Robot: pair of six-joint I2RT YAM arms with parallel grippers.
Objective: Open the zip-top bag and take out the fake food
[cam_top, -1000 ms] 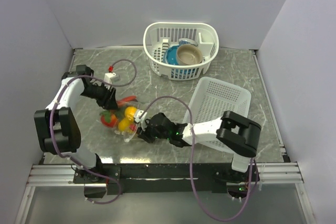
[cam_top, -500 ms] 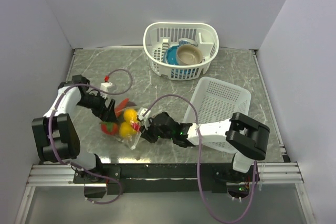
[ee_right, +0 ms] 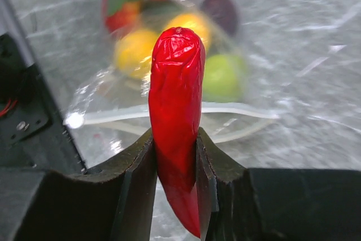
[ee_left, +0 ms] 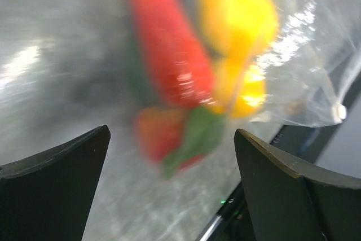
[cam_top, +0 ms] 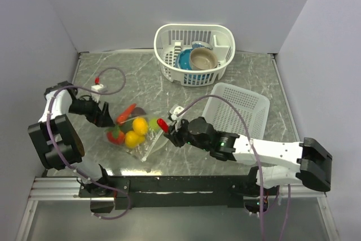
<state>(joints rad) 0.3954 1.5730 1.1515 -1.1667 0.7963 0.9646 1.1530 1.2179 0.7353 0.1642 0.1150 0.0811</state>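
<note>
The white lattice basket (cam_top: 231, 112) has room inside. I need to swing my right gripper to its right in the top view next, over that basket, and let go of the chili.
The clear zip-top bag (cam_top: 148, 144) lies open on the marble table with its mouth toward the right arm; it also shows in the right wrist view (ee_right: 186, 118). Fake food lies in and by it: a yellow piece (cam_top: 140, 125), an orange piece (cam_top: 133, 138), a strawberry (cam_top: 115, 136), a long red pepper (cam_top: 126, 113). My right gripper (cam_top: 167, 125) is shut on a small red chili (ee_right: 175, 117), held just right of the bag's mouth. My left gripper (cam_top: 106, 118) is open and empty, left of the food (ee_left: 225, 43).
A white oval basket (cam_top: 194, 55) with a blue bowl and a tan bowl stands at the back. A white rectangular lattice basket (cam_top: 237, 111) lies on the right, behind the right arm. Grey walls enclose the table.
My right gripper has pulled back to the right, out of the bag, with the red chili in it. My left gripper has let go of the bag and drawn back to the left.
</note>
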